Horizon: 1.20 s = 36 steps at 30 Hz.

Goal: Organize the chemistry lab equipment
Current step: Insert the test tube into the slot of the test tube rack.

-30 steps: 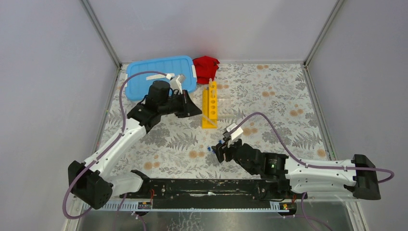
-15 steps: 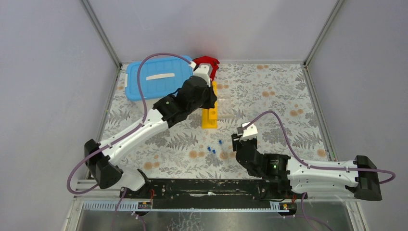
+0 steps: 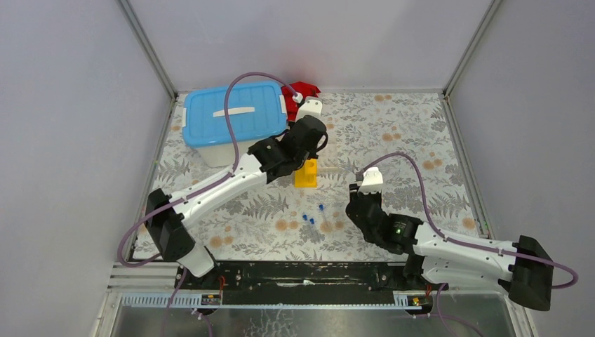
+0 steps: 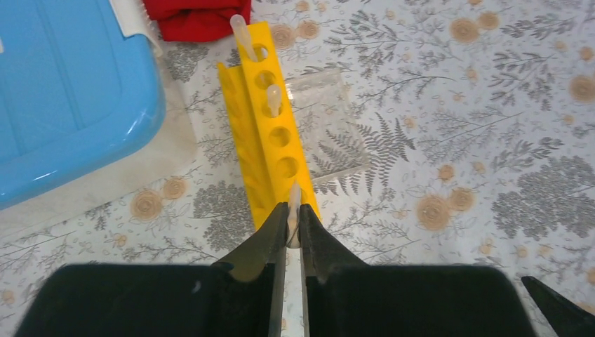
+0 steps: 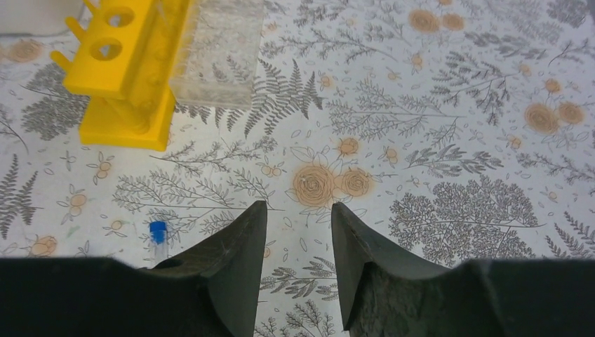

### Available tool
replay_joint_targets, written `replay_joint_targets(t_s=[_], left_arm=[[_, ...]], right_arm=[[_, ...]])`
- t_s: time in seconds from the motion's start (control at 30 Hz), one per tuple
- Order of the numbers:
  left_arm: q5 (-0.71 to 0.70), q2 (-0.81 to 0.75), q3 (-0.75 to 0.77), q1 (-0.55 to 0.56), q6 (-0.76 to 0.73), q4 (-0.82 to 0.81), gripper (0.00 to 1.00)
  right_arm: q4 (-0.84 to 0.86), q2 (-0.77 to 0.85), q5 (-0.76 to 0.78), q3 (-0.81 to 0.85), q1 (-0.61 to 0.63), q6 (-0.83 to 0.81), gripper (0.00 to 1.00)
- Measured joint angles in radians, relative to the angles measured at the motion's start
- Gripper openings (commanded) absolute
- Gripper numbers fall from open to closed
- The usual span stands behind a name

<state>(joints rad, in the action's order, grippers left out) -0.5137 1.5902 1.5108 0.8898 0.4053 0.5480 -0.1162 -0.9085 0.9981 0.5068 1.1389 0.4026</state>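
Observation:
My left gripper is still high above the rack's near end, so next it will go down, put the clear tube into the second hole [image 3: 309, 166] from that end and let go of it.
My left gripper [image 4: 292, 210] is shut on a small clear tube [image 4: 294, 199] high above the near end of the long yellow holed rack [image 4: 270, 133]. Two more tubes [image 4: 273, 98] stand in the rack's far holes. In the top view the left gripper [image 3: 306, 156] hangs over the rack [image 3: 306, 174]. A clear tube holder [image 4: 330, 133] lies right of the rack. Three blue-capped tubes [image 3: 321, 208] lie loose on the table. My right gripper [image 5: 298, 210] is open and empty, right of one tube [image 5: 158, 235]. The black wire ring stand is out of view.
The white blue-lidded tub [image 3: 235, 119] stands at the back left, close to the rack. A red cloth [image 3: 300, 90] lies behind the rack against the back wall. The table has a floral cover and grey walls on three sides.
My left arm has turned its gripper to point down over the yellow rack. My right arm has drawn back to the right, away from the loose tubes.

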Motion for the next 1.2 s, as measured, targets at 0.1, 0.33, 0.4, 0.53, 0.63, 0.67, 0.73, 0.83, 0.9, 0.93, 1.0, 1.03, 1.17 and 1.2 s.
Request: replay_joint_targets(t_s=[0.1,0.33,0.4,0.53,0.63,0.67,0.73,0.83,0.9,0.93,1.0,1.03,1.17,1.2], left_arm=[[-0.024,0.01,0.0,0.0,-0.011,0.007,0.12],[-0.045,0.026,0.011,0.0,-0.026,0.01,0.12],[-0.045,0.029,0.011,0.0,-0.028,0.01,0.12],[-0.045,0.038,0.011,0.0,-0.034,0.009,0.12],[-0.045,0.049,0.011,0.0,-0.036,0.007,0.12],[-0.045,0.053,0.011,0.0,-0.037,0.006,0.12],[-0.044,0.061,0.011,0.0,-0.038,0.006,0.12],[-0.044,0.073,0.011,0.0,-0.039,0.005,0.12],[-0.044,0.077,0.011,0.0,-0.041,-0.001,0.12],[-0.044,0.077,0.011,0.0,-0.042,-0.003,0.12],[-0.044,0.078,0.011,0.0,-0.042,-0.004,0.12],[-0.044,0.079,0.011,0.0,-0.042,-0.006,0.12],[-0.043,0.09,0.011,-0.002,-0.043,-0.017,0.12],[-0.041,0.093,0.011,-0.004,-0.043,-0.019,0.12]], right_arm=[[0.001,-0.031,-0.067,0.0,-0.064,0.006,0.46],[0.001,-0.079,-0.164,0.0,-0.136,0.014,0.46],[0.002,-0.08,-0.181,0.0,-0.138,0.014,0.45],[0.003,-0.08,-0.199,0.0,-0.144,0.014,0.45],[0.005,-0.082,-0.208,0.0,-0.148,0.013,0.44],[0.006,-0.082,-0.208,0.0,-0.15,0.013,0.44],[0.01,-0.082,-0.212,0.0,-0.155,0.013,0.44],[0.015,-0.082,-0.218,0.0,-0.162,0.013,0.43],[0.017,-0.082,-0.224,0.0,-0.166,0.013,0.43],[0.018,-0.082,-0.226,0.0,-0.168,0.013,0.43],[0.02,-0.082,-0.23,0.0,-0.171,0.013,0.43],[0.021,-0.082,-0.231,0.0,-0.172,0.013,0.43],[0.023,-0.082,-0.233,0.0,-0.177,0.013,0.42],[0.024,-0.082,-0.233,0.0,-0.178,0.013,0.42]])
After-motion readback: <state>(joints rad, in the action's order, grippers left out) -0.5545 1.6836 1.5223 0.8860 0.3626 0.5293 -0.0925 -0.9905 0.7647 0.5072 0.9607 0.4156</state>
